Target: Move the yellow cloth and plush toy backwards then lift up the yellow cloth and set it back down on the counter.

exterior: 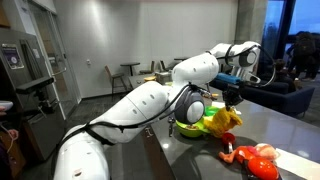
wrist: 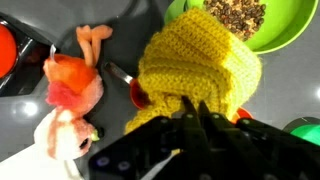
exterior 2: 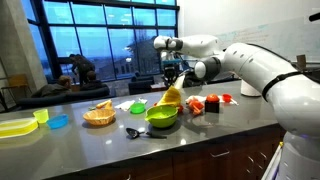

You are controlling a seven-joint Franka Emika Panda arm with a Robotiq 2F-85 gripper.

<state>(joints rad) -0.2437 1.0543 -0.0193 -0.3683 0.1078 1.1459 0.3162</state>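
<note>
The cloth is still hanging beside the green bowl, so the robot's gripper will next carry the cloth to the left in the wrist view toward the orange-pink plush toy (exterior: 250, 158) (wrist: 70, 85) and then lower it.
My gripper (wrist: 188, 105) is shut on the yellow knitted cloth (wrist: 200, 60) and holds it hanging above the counter. The cloth shows lifted under the gripper in both exterior views (exterior 2: 171, 97) (exterior: 226, 118). The orange-pink plush toy (wrist: 70, 85) lies on the dark counter to the left of the cloth in the wrist view. It also lies well back from the counter's front edge in an exterior view (exterior: 255, 158) and shows as a red shape in an exterior view (exterior 2: 197, 104).
A green bowl (exterior 2: 162, 117) holding brown bits (wrist: 235, 15) stands under and beside the cloth. Along the counter are a wicker basket (exterior 2: 98, 116), a blue bowl (exterior 2: 58, 122), a yellow tray (exterior 2: 16, 127) and a black spoon (exterior 2: 134, 131). A white card (exterior: 300, 160) lies near the toy.
</note>
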